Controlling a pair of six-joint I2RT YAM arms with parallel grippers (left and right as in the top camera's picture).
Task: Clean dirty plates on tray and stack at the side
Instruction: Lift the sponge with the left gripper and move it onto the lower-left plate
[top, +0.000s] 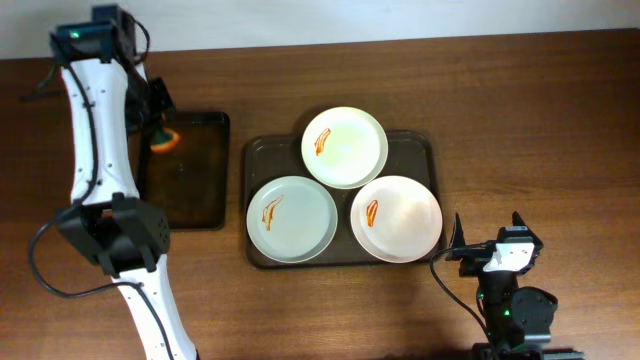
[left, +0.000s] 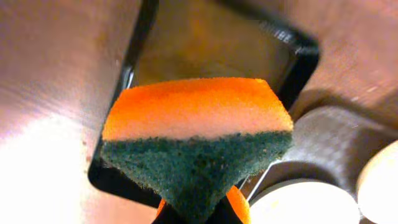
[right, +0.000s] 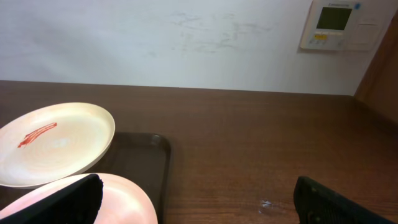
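My left gripper will next move back and down to the near plate beside the empty black tray and let go of the sponge (left: 196, 140) next to the orange-red smear, because that plate is dirty and needs wiping.
Three white plates, each with an orange-red smear, lie on the grey-brown tray (top: 258, 152): one at the back (top: 345, 147), one front left (top: 292, 219), one front right (top: 396, 219). My left gripper (top: 160, 135) is shut on an orange and green sponge (left: 196, 140) and holds it over the back left of the small black tray (top: 190, 180). My right gripper (top: 486, 232) is open and empty, just right of the front right plate (right: 124, 199). The back plate shows in the right wrist view (right: 53, 143).
The black tray (left: 298, 56) lies left of the grey-brown tray on the brown wooden table (top: 540, 120). A wall with a white control panel (right: 339, 25) stands behind the table.
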